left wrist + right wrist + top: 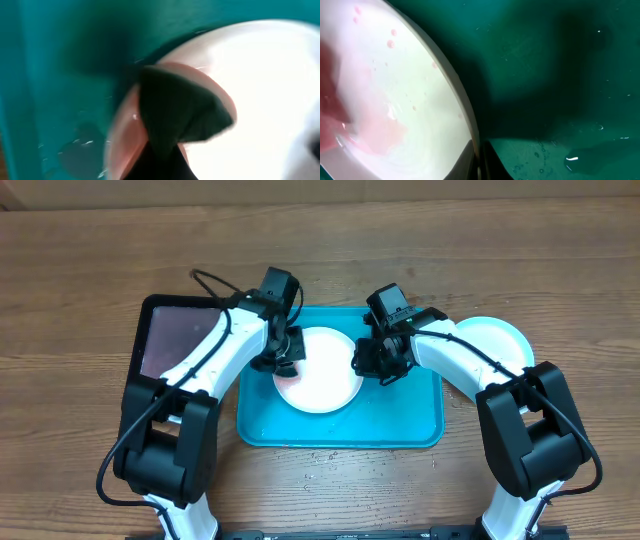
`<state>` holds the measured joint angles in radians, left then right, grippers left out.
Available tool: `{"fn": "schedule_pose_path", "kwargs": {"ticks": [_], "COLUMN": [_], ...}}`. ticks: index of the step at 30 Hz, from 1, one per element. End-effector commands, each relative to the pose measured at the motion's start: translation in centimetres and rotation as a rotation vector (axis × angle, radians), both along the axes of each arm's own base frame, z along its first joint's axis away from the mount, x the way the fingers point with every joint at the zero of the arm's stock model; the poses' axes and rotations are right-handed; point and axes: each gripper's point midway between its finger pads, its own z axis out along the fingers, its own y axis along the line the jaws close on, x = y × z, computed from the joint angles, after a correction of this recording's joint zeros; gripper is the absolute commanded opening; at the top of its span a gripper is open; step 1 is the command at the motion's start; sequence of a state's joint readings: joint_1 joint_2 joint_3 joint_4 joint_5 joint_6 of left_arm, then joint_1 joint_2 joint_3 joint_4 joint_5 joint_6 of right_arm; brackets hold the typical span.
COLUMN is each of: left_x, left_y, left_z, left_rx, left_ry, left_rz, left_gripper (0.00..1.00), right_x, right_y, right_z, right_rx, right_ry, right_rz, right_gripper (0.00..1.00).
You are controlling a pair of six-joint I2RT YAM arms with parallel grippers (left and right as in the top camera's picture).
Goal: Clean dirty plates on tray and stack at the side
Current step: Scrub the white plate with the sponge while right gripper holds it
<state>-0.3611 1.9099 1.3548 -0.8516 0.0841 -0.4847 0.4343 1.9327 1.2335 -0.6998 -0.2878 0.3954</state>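
The dark tray's open bottom is to the left of my left gripper in the overhead view, so next I will lift the sponge off the plate, move it across and down, and release it.
A white plate with red smears lies on the teal tray. My left gripper is shut on a dark sponge pressed on the plate's left side, over a pink smear. My right gripper is shut on the plate's right rim; the rim sits between its fingers. Pink smears show on the plate in the right wrist view. A light blue plate lies on the table right of the tray. The yellow-green plate is out of view.
A dark black-rimmed tray sits left of the teal tray, partly under my left arm. Water drops lie on the teal tray and on the wooden table in front of it.
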Motion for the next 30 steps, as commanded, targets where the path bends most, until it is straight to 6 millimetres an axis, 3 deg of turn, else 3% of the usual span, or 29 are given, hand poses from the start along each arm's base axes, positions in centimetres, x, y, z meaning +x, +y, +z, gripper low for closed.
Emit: {"fn": "schedule_pose_path", "kwargs": {"ticks": [1,5,10,18,22,30], "left_x": [1.0,1.4,1.6,0.7,0.7,1.0], "left_y": [-3.1,-5.1,-5.5,-2.9,-0.7,2.3], "left_z": [1.3,1.5,0.7,-2.3,-1.2,4.3], "left_rx": [-0.059,-0.081,-0.075,0.021,0.074,0.086], "left_ry": [-0.061,-0.107,-0.111,-0.011,-0.015,-0.109], "left_rz": [-0.102,-0.125,-0.132,-0.097,-0.062,-0.006], "left_gripper": [0.04,0.04,0.04,0.04,0.04,0.04], "right_x": [0.6,0.6,0.6,0.6,0.6,0.6], "right_y": [0.4,0.4,0.4,0.4,0.4,0.4], "right_z": [1.3,1.3,1.3,1.3,1.3,1.3], "right_rx": [0.021,0.021,0.021,0.021,0.021,0.021], "right_ry": [-0.033,-0.033,-0.033,-0.033,-0.032,-0.033], "right_rz": [-0.001,-0.001,-0.001,-0.001,-0.001,-0.001], "right_gripper": [0.04,0.04,0.04,0.04,0.04,0.04]}}
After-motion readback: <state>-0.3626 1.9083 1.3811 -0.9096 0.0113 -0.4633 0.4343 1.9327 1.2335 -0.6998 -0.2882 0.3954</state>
